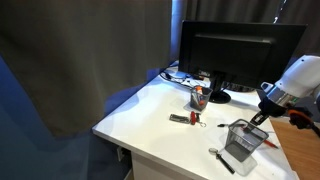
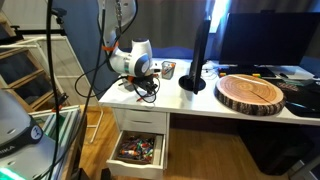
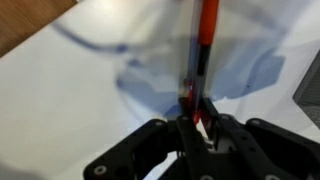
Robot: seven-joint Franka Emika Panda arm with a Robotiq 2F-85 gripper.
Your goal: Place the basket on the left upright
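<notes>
I should next move my gripper up, then over the basket's open top (image 1: 248, 130), and tilt to release the thin red pen, since the basket's rim is above the tabletop.
The dark wire-mesh basket (image 1: 242, 142) sits on the white table (image 1: 150, 115) near its front edge. My gripper (image 1: 259, 117) hangs low over the table just beyond the basket. In the wrist view the gripper (image 3: 200, 122) is shut on a thin red pen (image 3: 206, 35) that sticks out ahead over the white tabletop. In an exterior view the gripper (image 2: 148, 88) is low over the table's far end, and the basket is not clear there. A grey edge at the right of the wrist view may be the basket; I cannot tell.
A small cup with red contents (image 1: 200, 97) stands before the monitor (image 1: 240, 50). A dark tool (image 1: 182, 118) and a black marker (image 1: 222, 160) lie on the table. A wooden slab (image 2: 250, 92) and an open drawer (image 2: 138, 150) show in an exterior view.
</notes>
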